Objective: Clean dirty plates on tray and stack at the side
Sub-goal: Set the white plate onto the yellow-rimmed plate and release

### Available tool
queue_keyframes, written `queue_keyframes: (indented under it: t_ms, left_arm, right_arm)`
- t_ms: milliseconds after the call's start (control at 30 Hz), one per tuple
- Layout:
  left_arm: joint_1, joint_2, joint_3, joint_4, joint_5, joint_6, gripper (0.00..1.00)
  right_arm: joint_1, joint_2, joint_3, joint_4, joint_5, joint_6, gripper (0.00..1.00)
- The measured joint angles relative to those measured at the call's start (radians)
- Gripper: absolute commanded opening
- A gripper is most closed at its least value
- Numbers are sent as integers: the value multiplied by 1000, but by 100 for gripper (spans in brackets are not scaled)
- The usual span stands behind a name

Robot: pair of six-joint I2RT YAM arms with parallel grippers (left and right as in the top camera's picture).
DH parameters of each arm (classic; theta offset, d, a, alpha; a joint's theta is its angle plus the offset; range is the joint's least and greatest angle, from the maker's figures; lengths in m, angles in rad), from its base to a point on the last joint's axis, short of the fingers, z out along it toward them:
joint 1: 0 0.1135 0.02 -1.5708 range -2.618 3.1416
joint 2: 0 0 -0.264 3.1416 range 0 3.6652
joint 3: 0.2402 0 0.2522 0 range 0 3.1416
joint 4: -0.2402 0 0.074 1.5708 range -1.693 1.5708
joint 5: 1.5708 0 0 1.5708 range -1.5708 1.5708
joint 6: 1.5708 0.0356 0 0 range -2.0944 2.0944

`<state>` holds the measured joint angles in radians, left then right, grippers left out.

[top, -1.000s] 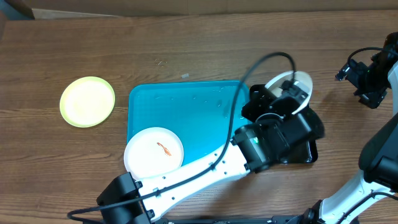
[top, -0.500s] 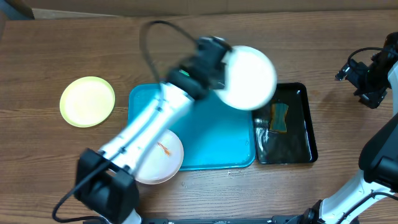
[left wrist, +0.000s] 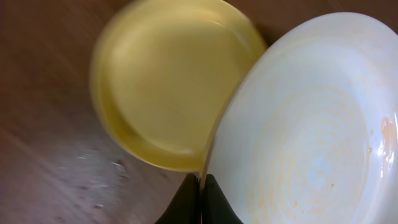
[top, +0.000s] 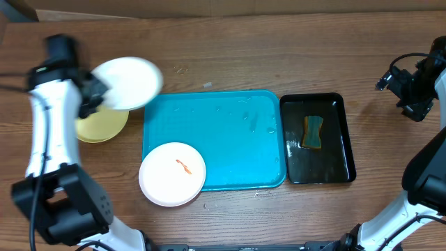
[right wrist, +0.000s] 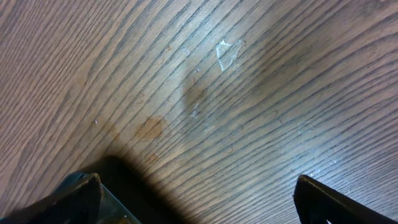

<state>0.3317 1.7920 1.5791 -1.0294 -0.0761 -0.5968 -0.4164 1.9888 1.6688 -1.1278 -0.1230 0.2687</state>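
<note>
I should move my left gripper down and to the left in the overhead view, onto the yellow-green plate (top: pixel 97 124) (left wrist: pixel 168 81), and let go of the white plate. The white plate is hanging tilted and off-centre.
My left gripper (top: pixel 95 93) is shut on the rim of a white plate (top: pixel 127 83) and holds it tilted just above the pale yellow-green plate (top: pixel 97 124), which lies on the table left of the tray. In the left wrist view my fingers (left wrist: pixel 203 196) pinch the white plate's edge (left wrist: pixel 311 130) over the yellow-green plate (left wrist: pixel 168 81). A second white plate (top: pixel 172 173) with an orange-red smear lies on the front left corner of the turquoise tray (top: pixel 230 132). My right gripper (top: pixel 408 87) is open and empty at the far right; its wrist view (right wrist: pixel 199 199) shows bare wood.
A black tray (top: pixel 319 167) holding a sponge (top: pixel 313 132) and some liquid stands right of the turquoise tray. Water droplets lie on the turquoise tray's surface.
My left arm has swung from the black tray across the turquoise tray to the far left, carrying the white plate over the yellow-green plate. The right arm has not moved.
</note>
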Motion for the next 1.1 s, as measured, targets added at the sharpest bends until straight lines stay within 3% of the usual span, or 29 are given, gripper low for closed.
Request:
queue_keyframes:
  t_ms: [233,467,533,600,633,667,733,867,900,1100]
  left_arm:
    - [226,0,-52,72,-54,-3,4]
    - [246,0,-241,277,-60,1,4]
    - [240,0,-285,322,-60,2,9]
    - [237,0,-307,343,-59,8,45]
    - [234,0,-311,348,-55,9,80]
    - [231,0,-312,351,-44,24,91]
    - [231,0,-312,357,21,78,92]
    - [231,0,-294,259,174,136,64]
    - [231,0,-286,217,212,145,61]
    - [190,-51,-272,-45,405,256,61]
  right_arm:
    - [0,0,0,0,0,0,100]
    - [0,0,0,1,0,0,100]
    - [0,0,0,0,0,0,100]
    - [0,0,0,0,0,0,100]
    - [0,0,0,0,0,0,100]
    - [0,0,0,0,0,0,100]
    - [0,0,0,0,0,0,100]
    - [0,0,0,0,0,0,100]
    - [0,0,0,0,0,0,100]
    - [0,0,0,0,0,0,100]
